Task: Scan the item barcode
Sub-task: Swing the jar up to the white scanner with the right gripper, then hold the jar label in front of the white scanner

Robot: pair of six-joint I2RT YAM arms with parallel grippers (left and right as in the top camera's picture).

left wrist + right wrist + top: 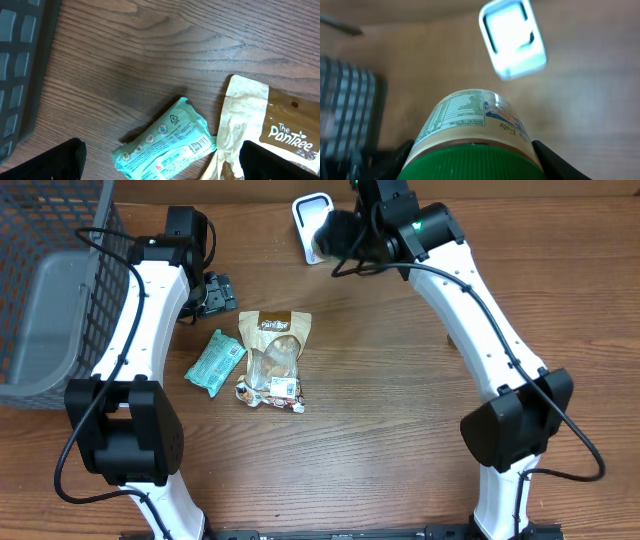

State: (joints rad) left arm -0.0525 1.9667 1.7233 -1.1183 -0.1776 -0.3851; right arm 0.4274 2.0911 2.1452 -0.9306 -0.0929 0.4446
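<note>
The clear tabletop (396, 362) beside the snack bag lies below and back from the robot's right gripper, so after crossing the scanner that gripper needs to go back and down there and release the jar.
My right gripper (472, 162) is shut on a jar (470, 120) with a green lid and a pale printed label, one finger on each side of it. The jar hangs above the table, its label side toward a white scanner (512, 37) that stands at the back of the table (312, 225). In the overhead view the right gripper (340, 235) sits just right of the scanner and hides most of the jar. My left gripper (215, 292) is open, with nothing between its fingers, above a teal packet (165, 145).
A brown and cream snack bag (272, 345) lies mid-table, with the teal packet (215, 363) to its left and small wrapped sweets (272, 392) at its near end. A grey plastic basket (50, 290) fills the far left.
</note>
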